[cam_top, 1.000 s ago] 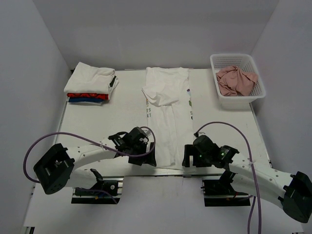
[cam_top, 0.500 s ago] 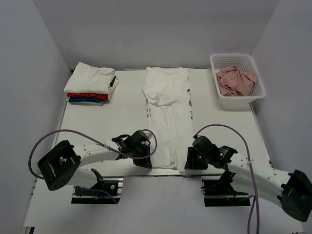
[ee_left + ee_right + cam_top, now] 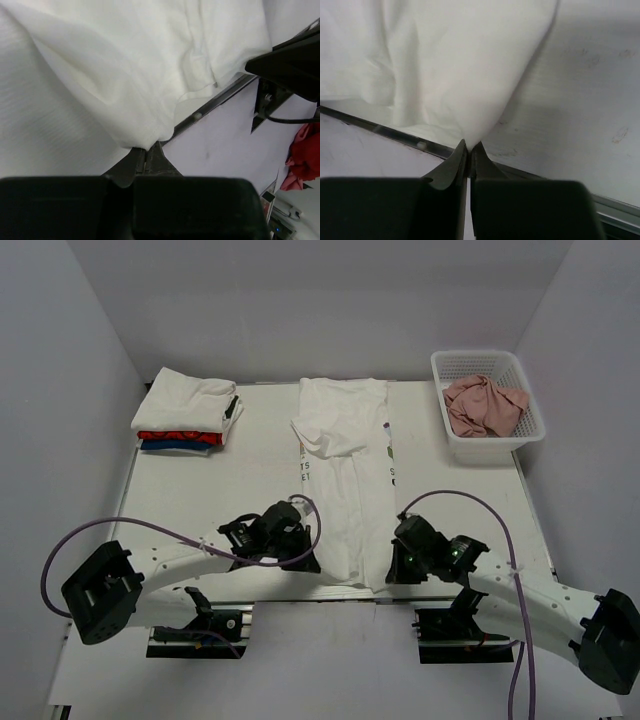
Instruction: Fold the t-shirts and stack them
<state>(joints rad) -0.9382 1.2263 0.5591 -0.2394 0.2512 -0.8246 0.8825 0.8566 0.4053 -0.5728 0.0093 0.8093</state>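
Note:
The hem corner goes outward over the shirt in my right gripper onto its far part (image 3: 370, 422) next, since the shirt still lies at full length.
A long white t-shirt (image 3: 345, 470), folded lengthwise with print showing at its edges, lies down the middle of the table. My left gripper (image 3: 312, 564) is shut on its near left hem corner; in the left wrist view the cloth (image 3: 125, 75) bunches into the closed left gripper (image 3: 146, 149). My right gripper (image 3: 393, 568) is shut on the near right hem corner, and the shirt (image 3: 460, 65) rises in a peak from the pinched right gripper (image 3: 469, 145). A stack of folded t-shirts sits at the far left: white (image 3: 185, 400) on top, red (image 3: 178, 437), then blue (image 3: 168, 447).
A white basket (image 3: 532, 430) at the back right holds a crumpled pink cloth (image 3: 485, 405). The table's metal front rail (image 3: 380, 130) runs just under both grippers. A red cloth (image 3: 305, 155) lies off the table, seen in the left wrist view.
Both grippers went from open to shut, pinching the shirt's near hem corners. Both have stayed at nearly the same place along the front edge.

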